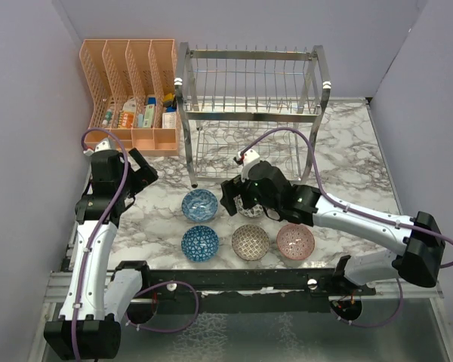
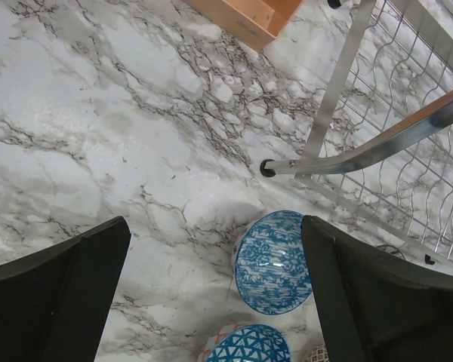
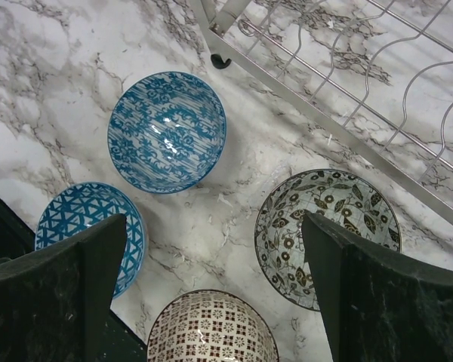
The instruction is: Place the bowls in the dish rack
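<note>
The dark-and-white bowl's rim facing the triangle bowl is below the right gripper and shows between its fingers, so the gripper will move down astride that rim and close.
Five bowls sit on the marble table in front of the dish rack (image 1: 249,113). A blue floral bowl (image 1: 200,204) and a blue triangle-patterned bowl (image 1: 200,243) are on the left. A brown-beige bowl (image 1: 251,242) and a pink-red bowl (image 1: 295,240) are in the front row. My right gripper (image 1: 238,202) is open and hovers over the dark-and-white bowl (image 3: 325,234), which it mostly hides from above. The right wrist view also shows the floral bowl (image 3: 166,132), the triangle bowl (image 3: 90,226) and the brown-beige bowl (image 3: 211,328). My left gripper (image 1: 145,175) is open and empty, above bare table left of the floral bowl (image 2: 272,262).
An orange mesh file organizer (image 1: 132,90) holding small items stands at the back left, next to the rack. The rack's leg and foot (image 2: 266,167) are close to the floral bowl. Grey walls close in both sides. A black rail (image 1: 234,279) runs along the near edge.
</note>
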Robot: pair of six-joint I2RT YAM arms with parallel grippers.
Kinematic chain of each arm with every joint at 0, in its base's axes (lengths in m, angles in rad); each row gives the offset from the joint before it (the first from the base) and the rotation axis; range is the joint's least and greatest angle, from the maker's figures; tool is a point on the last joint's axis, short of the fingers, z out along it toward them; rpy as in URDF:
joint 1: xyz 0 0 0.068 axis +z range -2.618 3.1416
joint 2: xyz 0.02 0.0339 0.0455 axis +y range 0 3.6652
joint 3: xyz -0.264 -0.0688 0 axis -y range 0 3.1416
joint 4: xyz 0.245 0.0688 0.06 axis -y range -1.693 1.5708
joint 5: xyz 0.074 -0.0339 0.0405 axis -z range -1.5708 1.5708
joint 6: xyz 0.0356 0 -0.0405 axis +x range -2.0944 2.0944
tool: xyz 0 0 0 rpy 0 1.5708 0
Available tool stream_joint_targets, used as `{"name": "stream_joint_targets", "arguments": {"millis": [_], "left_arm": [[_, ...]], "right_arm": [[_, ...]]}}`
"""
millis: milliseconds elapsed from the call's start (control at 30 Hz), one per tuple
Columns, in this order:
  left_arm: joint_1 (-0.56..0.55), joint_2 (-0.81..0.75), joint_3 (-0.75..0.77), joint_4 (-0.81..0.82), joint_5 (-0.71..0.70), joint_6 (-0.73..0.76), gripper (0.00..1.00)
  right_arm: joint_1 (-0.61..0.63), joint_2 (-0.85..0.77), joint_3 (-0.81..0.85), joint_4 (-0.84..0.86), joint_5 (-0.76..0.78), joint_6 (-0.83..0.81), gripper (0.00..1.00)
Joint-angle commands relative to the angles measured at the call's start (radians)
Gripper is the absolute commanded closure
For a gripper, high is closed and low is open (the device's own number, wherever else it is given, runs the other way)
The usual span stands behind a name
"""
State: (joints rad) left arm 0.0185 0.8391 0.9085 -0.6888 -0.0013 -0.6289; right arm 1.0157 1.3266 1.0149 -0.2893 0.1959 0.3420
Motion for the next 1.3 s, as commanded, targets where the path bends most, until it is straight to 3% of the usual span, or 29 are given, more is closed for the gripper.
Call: {"name": "stream_joint_targets", "arguments": {"millis": [0, 567, 967, 1267], "left_arm": [[0.006, -0.003, 0.007, 0.021, -0.012, 0.024, 0.01], [0.006, -0.062, -0.054, 0.098, 0.161, 0.179, 0.01], [0.006, -0.063, -0.071, 0.088, 0.157, 0.201, 0.01], [0.006, -0.058, -0.096, 0.099, 0.157, 0.208, 0.01]], "right_arm": [[0.007, 0.020, 0.045, -0.023, 0.068, 0.026, 0.01], [0.007, 0.084, 0.045, -0.109, 0.178, 0.096, 0.02], [0.007, 0.227, 0.053, -0.140, 0.114, 0.103, 0.33], [0.007, 0.302, 0.055, -0.143, 0.122, 0.123, 0.42]]}}
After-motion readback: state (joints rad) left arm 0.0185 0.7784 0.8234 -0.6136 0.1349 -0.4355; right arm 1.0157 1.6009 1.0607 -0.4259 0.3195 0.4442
